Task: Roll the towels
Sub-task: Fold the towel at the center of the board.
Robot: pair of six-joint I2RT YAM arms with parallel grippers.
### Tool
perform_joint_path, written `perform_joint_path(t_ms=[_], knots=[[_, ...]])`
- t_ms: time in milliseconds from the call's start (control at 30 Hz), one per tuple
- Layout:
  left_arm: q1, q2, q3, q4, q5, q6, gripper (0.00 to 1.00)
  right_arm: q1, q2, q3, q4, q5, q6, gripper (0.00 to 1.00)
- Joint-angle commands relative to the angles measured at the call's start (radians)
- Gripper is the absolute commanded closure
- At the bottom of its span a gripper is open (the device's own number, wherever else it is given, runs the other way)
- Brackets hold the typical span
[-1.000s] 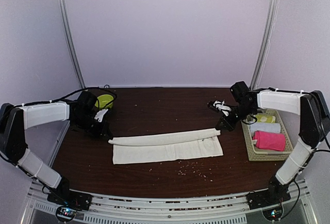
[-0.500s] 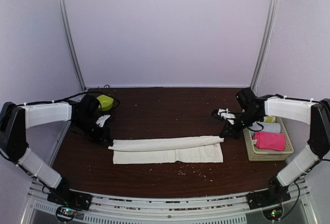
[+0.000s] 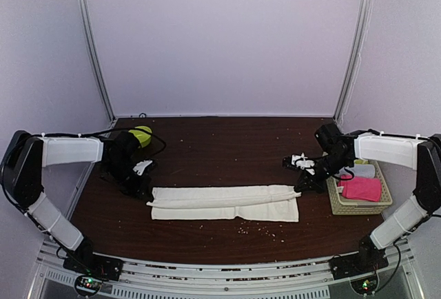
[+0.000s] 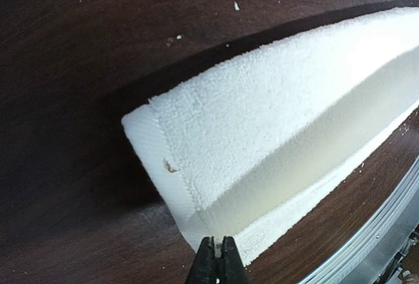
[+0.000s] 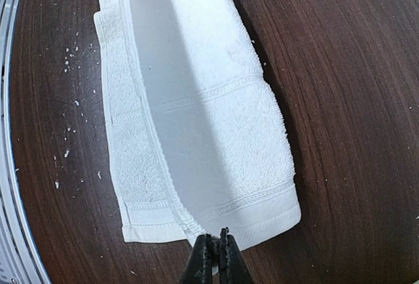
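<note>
My right gripper is holding the pinched hem and should next move it back and down toward the towel's uncovered near corner (image 3: pixel 294 217) (image 5: pixel 133 231) and let go of the cloth.
The cream towel (image 3: pixel 227 202) lies stretched left to right across the middle of the brown table, its far edge lifted and folded over toward the front. My left gripper (image 3: pixel 146 190) is shut on its left end, where the wrist view shows the fingertips (image 4: pixel 217 258) pinching the cloth (image 4: pixel 262 133). My right gripper (image 3: pixel 301 183) is shut on the right end, pinching the hem (image 5: pixel 216 248) of the towel (image 5: pixel 196 101). The pink towel (image 3: pixel 360 188) lies in the basket (image 3: pixel 337 206) at the right.
The basket also holds a white roll (image 3: pixel 365 171) and a yellow-green roll (image 3: pixel 360 161). A yellow-green round object (image 3: pixel 141 134) sits behind my left arm. Crumbs (image 3: pixel 251 227) dot the table in front of the towel. A metal rail (image 3: pixel 220 271) runs along the near edge.
Both grippers have moved toward the front with the towel's far edge, drawing it over the lower layer. The visible lower layer has narrowed.
</note>
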Motion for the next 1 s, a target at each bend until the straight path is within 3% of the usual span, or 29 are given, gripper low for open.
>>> perform_joint_path(t_ms=[0,600,967], knots=[[-0.01,0.021,0.026,0.012,-0.004,0.026,1.0,0.019,0.005,-0.011,-0.041,0.019,-0.056,1.0],[-0.023,0.083,0.017,-0.005,-0.056,0.018,1.0,0.142,-0.055,-0.1,-0.055,0.103,-0.117,0.98],[-0.025,0.048,0.065,-0.007,-0.053,0.007,1.0,0.149,-0.105,0.008,-0.119,0.142,-0.113,0.98]])
